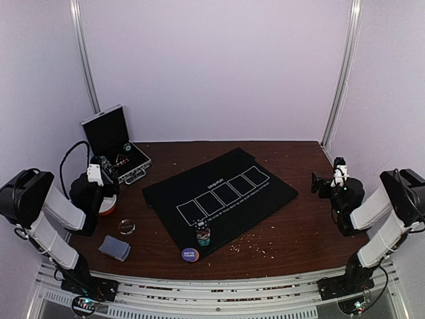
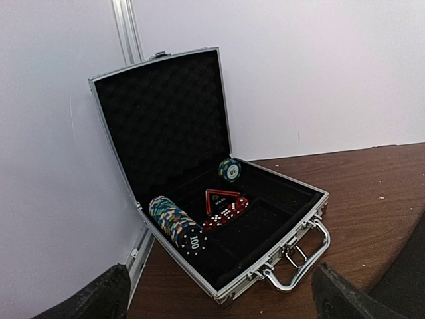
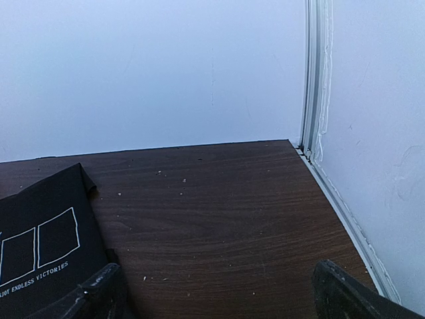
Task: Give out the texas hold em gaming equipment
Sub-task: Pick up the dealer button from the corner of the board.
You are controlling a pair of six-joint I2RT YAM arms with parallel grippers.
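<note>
My left gripper, tilted downward, comes down next around the rim of the clear disc (image 1: 127,227), flat below it and to its right in the top view.
A short stack of multicoloured poker chips (image 1: 203,234) stands on the near edge of the black mat (image 1: 219,196). A dark round disc with an orange rim (image 1: 190,254) lies just in front of it. A clear disc (image 1: 127,227) and a grey-blue deck of cards (image 1: 114,248) lie near left. My left gripper (image 1: 106,166) is open and empty, facing the open silver case (image 2: 199,166). The case holds a row of chips (image 2: 176,222), one upright chip (image 2: 229,170) and red dice (image 2: 226,214). My right gripper (image 1: 321,183) is open and empty over bare table at the right.
The case (image 1: 116,143) stands at the back left by the wall. A red-and-white bowl (image 1: 106,207) sits mostly hidden under the left arm. The mat's corner shows in the right wrist view (image 3: 46,246). Crumbs dot the brown table (image 1: 292,226). White walls close the back and sides.
</note>
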